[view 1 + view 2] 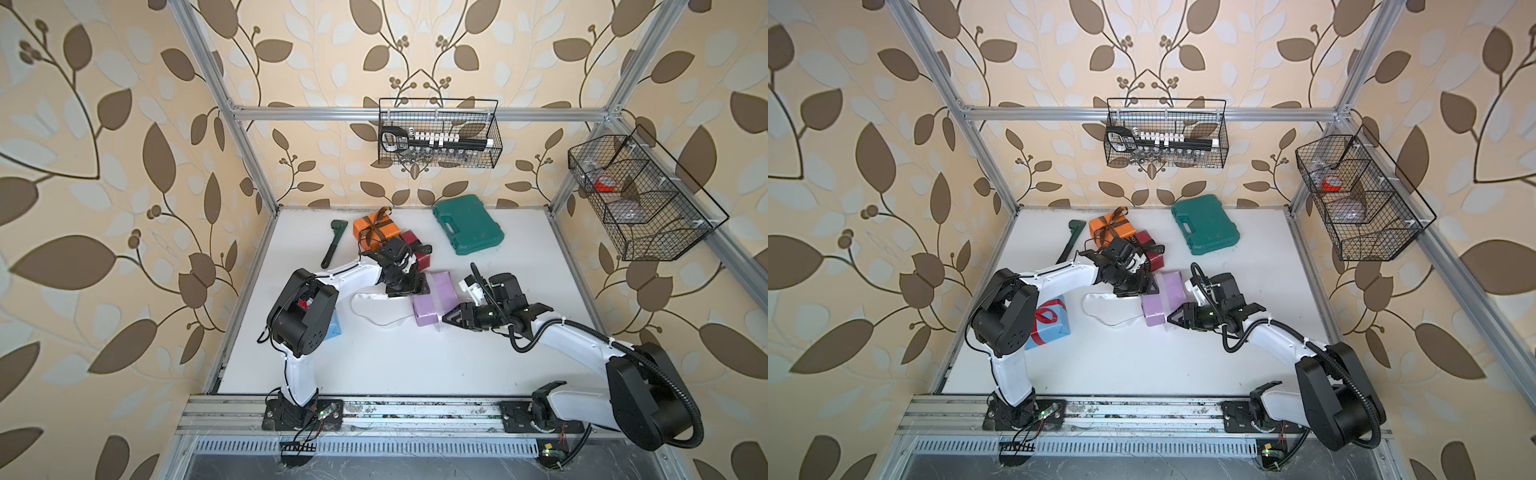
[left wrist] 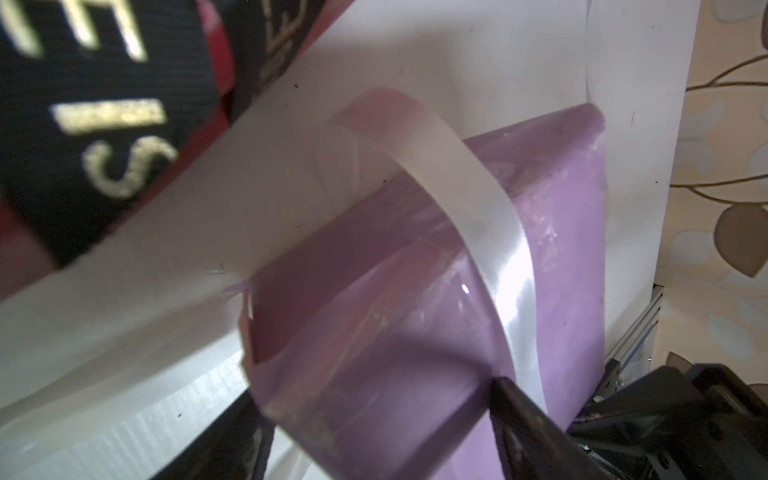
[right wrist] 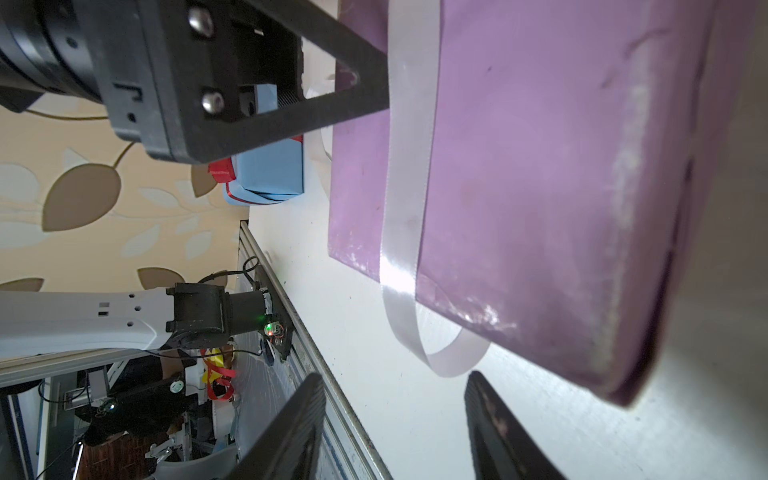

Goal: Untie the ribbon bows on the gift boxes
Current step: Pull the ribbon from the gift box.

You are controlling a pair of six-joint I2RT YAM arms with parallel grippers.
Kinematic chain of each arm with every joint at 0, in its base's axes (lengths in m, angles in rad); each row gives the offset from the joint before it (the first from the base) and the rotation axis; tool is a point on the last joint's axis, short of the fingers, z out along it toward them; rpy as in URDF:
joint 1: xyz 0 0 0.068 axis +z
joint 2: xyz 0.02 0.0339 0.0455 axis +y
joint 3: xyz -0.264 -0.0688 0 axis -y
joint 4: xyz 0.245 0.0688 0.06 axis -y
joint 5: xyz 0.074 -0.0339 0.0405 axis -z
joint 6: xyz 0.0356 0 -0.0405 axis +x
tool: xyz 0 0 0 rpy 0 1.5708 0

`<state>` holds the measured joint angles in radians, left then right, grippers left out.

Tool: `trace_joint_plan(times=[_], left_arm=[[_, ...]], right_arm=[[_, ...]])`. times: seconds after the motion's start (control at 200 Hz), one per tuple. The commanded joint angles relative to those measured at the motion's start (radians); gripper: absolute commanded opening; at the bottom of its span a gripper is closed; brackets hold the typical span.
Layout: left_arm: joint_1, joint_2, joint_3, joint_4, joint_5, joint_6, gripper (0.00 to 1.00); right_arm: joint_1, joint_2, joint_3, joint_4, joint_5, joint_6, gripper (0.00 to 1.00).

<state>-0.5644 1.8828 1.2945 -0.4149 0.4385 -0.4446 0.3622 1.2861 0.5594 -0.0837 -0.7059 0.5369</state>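
The ribbon stands clear of the lilac box at the box's near end. My right gripper will move higher and further outward than that loop [image 1: 437,325] [image 3: 434,357] and close on the ribbon where it runs across the box.
The lilac gift box [image 1: 434,297] lies mid-table. My left gripper [image 1: 415,291] holds its far end, with a finger on each side in the left wrist view [image 2: 374,390]. The white ribbon [image 2: 457,199] shows no bow: one band crosses the box and a long tail [image 1: 1100,309] trails loose on the table. My right gripper [image 3: 394,376] is open at the box's near end, just short of a ribbon loop [image 3: 440,357]. Behind are the orange box [image 1: 376,230] with a brown bow [image 1: 376,216] and the dark red box [image 1: 417,249] with black ribbon. The light blue box [image 1: 1050,320] has a red bow.
A green tool case [image 1: 467,224] lies at the back right and a dark green wrench [image 1: 332,243] at the back left. Two wire baskets [image 1: 438,137] [image 1: 640,199] hang on the frame. The left arm's elbow hangs over the light blue box.
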Motion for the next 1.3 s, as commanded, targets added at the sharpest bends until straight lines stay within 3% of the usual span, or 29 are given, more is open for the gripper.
trace_joint_plan(times=[0.0, 0.275, 0.495, 0.555, 0.685, 0.765, 0.875, 1.03, 1.3], left_arm=[[-0.009, 0.018, 0.005, -0.050, -0.024, 0.011, 0.82], [-0.009, 0.010, 0.002, -0.063, -0.024, 0.023, 0.82], [-0.009, 0.005, -0.009, -0.058, -0.026, 0.020, 0.82], [-0.009, 0.003, -0.011, -0.059, -0.026, 0.021, 0.82], [-0.009, -0.005, -0.015, -0.060, -0.029, 0.024, 0.82], [-0.009, -0.009, -0.020, -0.059, -0.031, 0.026, 0.82], [-0.009, -0.015, -0.025, -0.059, -0.031, 0.028, 0.82], [-0.009, -0.024, -0.034, -0.060, -0.038, 0.029, 0.82], [-0.007, -0.041, -0.033, -0.060, -0.040, 0.019, 0.83]], right_arm=[[0.004, 0.031, 0.002, 0.091, 0.007, -0.018, 0.56], [0.057, 0.140, 0.008, 0.287, -0.090, 0.050, 0.56], [0.070, 0.183, -0.042, 0.639, -0.224, 0.267, 0.56], [0.070, 0.201, -0.044, 0.697, -0.241, 0.308, 0.54], [0.068, 0.266, -0.048, 0.870, -0.283, 0.428, 0.39], [0.064, 0.308, -0.055, 0.984, -0.297, 0.504, 0.36], [0.064, 0.344, -0.047, 1.001, -0.294, 0.514, 0.32], [0.059, 0.332, -0.023, 0.987, -0.309, 0.514, 0.00], [-0.002, 0.124, 0.076, 0.650, -0.284, 0.331, 0.00]])
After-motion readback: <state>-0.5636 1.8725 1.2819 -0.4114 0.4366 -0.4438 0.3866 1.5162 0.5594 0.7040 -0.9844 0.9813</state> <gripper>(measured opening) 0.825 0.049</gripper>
